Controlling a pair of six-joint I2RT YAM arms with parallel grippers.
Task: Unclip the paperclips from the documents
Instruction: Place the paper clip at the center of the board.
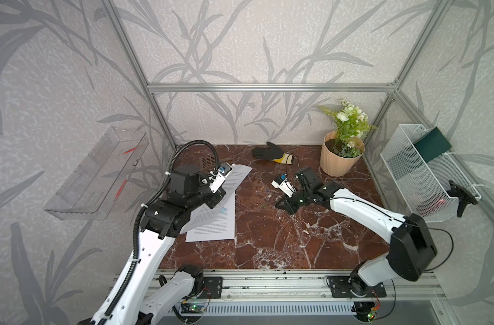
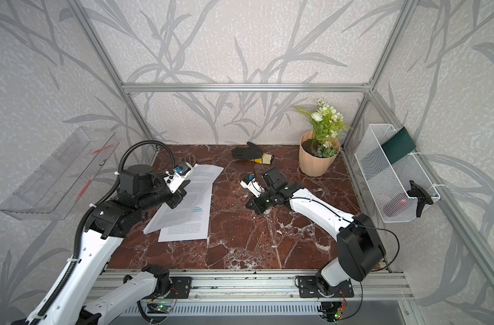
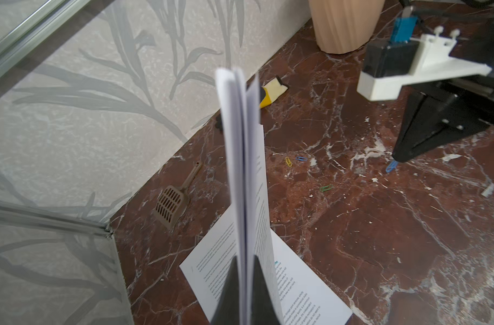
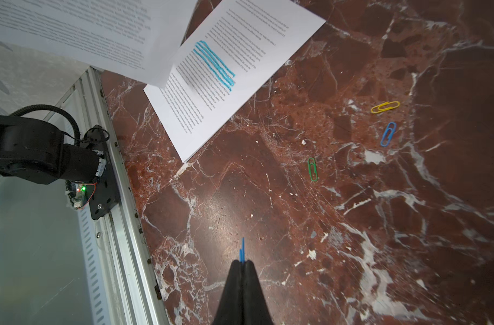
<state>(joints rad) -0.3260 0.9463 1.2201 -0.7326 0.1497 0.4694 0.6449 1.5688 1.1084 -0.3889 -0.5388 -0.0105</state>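
My right gripper lowers toward the flat document next and releases the blue paperclip [image 4: 242, 250], as bare marble beside the green one lies below it, nearer that document.
My left gripper [image 3: 245, 257] is shut on the edge of one of the documents [image 3: 240, 140], a white stack lifted and tilted above the table's left side [image 1: 237, 176]. The other document [image 4: 240, 70], with blue highlighted lines, lies flat beneath it [image 1: 214, 225]. Near the table's middle, my right gripper [image 4: 242, 261] is shut on a blue paperclip [image 4: 242, 250] that pokes out past the fingertips well above the marble [image 1: 278, 206]. Three loose paperclips lie between the arms: yellow [image 4: 385, 107], blue [image 4: 388, 134] and green [image 4: 312, 169].
A peach flower pot [image 1: 340, 157] stands at the back right. A black glove [image 1: 268, 152] and a brown slotted scoop [image 1: 209, 161] lie along the back wall. A white wire basket [image 1: 426, 174] hangs on the right frame, and a clear tray [image 1: 96, 174] on the left wall.
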